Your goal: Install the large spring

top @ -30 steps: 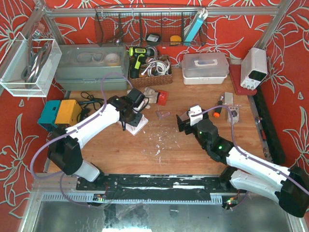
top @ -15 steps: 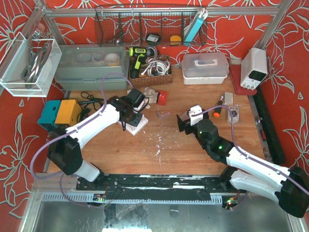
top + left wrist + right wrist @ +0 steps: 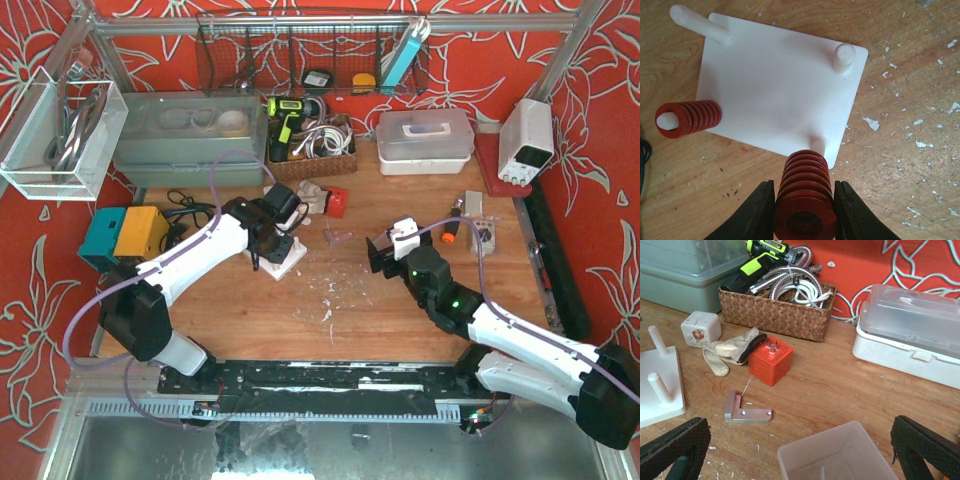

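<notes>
I need to move my left gripper down along the peg at the plate's near corner [image 3: 817, 145] next and let go of the large spring, because the base of that peg is still bare below it.
The large spring [image 3: 805, 195], a thick red coil, lies between the black fingers of my left gripper [image 3: 804, 192], which is shut on it. Its far end sits over the short peg [image 3: 818, 144] at the near corner of the white peg plate [image 3: 780, 85]. A smaller red spring [image 3: 687, 117] is seated on the plate's left peg. From above, the left gripper [image 3: 272, 232] hovers over the plate [image 3: 285, 260]. My right gripper [image 3: 800, 450] stands wide open and holds nothing, above a translucent plastic cup [image 3: 837, 455]; in the top view it [image 3: 385, 252] is near the table's middle.
An orange cube charger [image 3: 770, 360], a metal L-bracket [image 3: 746, 412], a glove [image 3: 730, 350] and a white cube [image 3: 701, 328] lie between the arms. A wicker basket [image 3: 775, 310] and a white lidded box [image 3: 910, 340] stand behind. A teal and yellow box [image 3: 125, 235] is at the left.
</notes>
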